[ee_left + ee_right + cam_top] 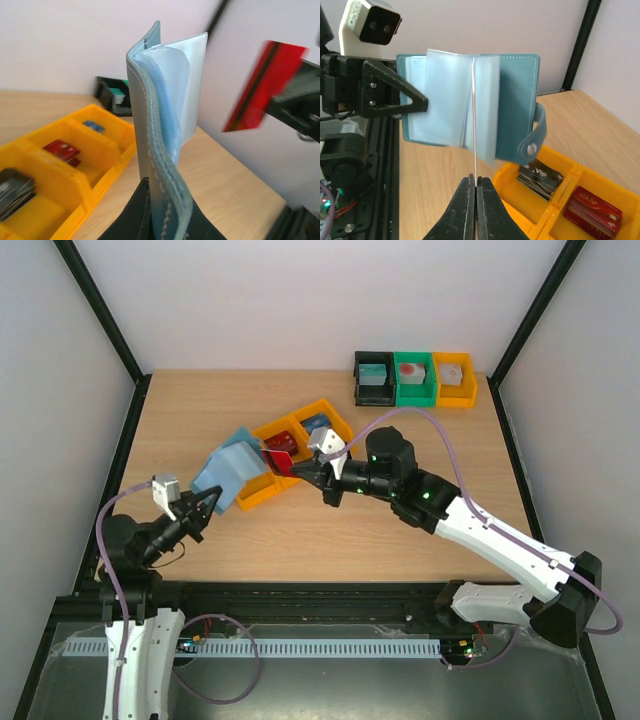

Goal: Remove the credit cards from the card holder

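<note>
The red card is out, so next my left gripper will move down and to the left in the top view and lay the card holder (228, 472) on the tabletop (208, 521) beside the tray.
My left gripper (205, 502) is shut on the bottom edge of the light blue card holder (228, 472) and holds it upright and open, its clear sleeves fanned out (160, 125). My right gripper (300, 472) is shut on a red credit card (280, 462), held clear of the holder to its right. In the left wrist view the red card (262, 85) hangs free beside the holder. In the right wrist view the card (474, 125) shows edge-on in front of the holder (515, 100). More cards lie in the orange tray: dark (540, 176), red (592, 211), blue (92, 125).
The orange three-compartment tray (262, 495) stands just behind the holder, at the table's middle. Black, green and orange small bins (415, 378) stand in a row at the back right. Black frame posts run along both sides.
</note>
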Robot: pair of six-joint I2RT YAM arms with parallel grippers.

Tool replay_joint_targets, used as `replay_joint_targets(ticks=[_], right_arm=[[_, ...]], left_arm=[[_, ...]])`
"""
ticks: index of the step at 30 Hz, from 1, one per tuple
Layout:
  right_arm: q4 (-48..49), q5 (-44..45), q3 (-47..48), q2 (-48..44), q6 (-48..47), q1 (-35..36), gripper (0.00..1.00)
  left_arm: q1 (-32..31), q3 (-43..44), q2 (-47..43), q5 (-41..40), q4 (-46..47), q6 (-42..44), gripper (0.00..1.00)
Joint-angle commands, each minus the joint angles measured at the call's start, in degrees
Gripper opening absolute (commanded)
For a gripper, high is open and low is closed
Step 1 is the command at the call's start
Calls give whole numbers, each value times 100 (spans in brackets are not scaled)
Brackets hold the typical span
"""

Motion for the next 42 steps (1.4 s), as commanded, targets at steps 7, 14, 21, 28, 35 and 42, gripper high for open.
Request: replay_joint_targets(ticks=[7, 14, 21, 28, 35, 42], right_arm=[[-266, 1985, 189, 571, -661, -35, 2], [751, 3746, 615, 1941, -2582, -30, 2], [1296, 4552, 1334, 3874, -4669, -36, 2], [1341, 4580, 2143, 5047, -5367, -203, 2], [1176, 4558, 2740, 5689, -5841, -402, 2], [1091, 4652, 2831, 5940, -6314, -417, 2]], left_arm=[[835, -1041, -412, -2394, 43, -1940, 2], [915, -1436, -634, -3230, 11, -2593, 2], [915, -1602, -737, -3409, 122, -2828, 2], [929, -1674, -850, -3419, 211, -2888, 2], [925, -1719, -955, -3465, 241, -2941, 2], [901, -1732, -1057, -3501, 247, -2951, 2]])
